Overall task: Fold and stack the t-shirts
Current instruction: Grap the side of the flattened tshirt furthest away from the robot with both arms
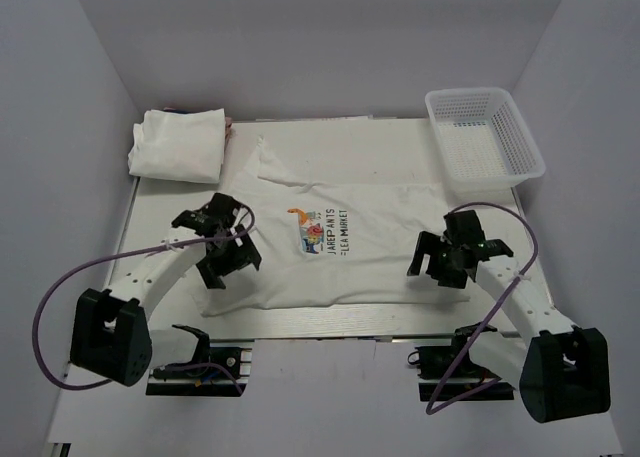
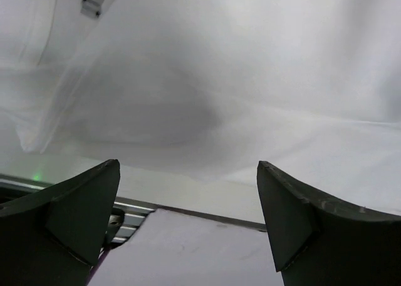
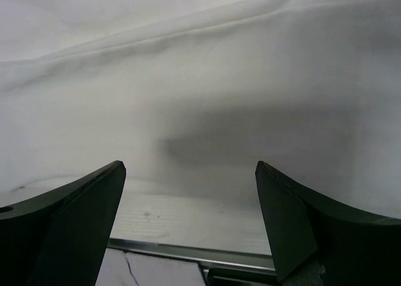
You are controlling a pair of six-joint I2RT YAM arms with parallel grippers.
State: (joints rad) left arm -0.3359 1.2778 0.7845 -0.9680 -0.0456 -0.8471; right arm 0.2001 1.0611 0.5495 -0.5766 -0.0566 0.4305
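Observation:
My left gripper moves outward across the shirt next, then down onto the far pointed tip (image 1: 262,145) near the folded t-shirt, because that cloth lies creased and bunched.
A white t-shirt (image 1: 370,242) with a colourful cartoon print and dark lettering (image 1: 322,234) lies spread flat in the middle of the table. A folded white t-shirt (image 1: 178,145) sits at the back left. My left gripper (image 1: 226,270) is open and empty over the shirt's near left corner; its wrist view shows white cloth (image 2: 238,92) just beyond the fingers. My right gripper (image 1: 436,273) is open and empty over the shirt's near right edge; its wrist view shows white cloth (image 3: 207,79) close ahead.
A white plastic mesh basket (image 1: 486,135) stands at the back right. The table's near metal edge (image 1: 330,322) runs just below the shirt, and shows in the left wrist view (image 2: 200,212) and the right wrist view (image 3: 188,253). White walls enclose the table.

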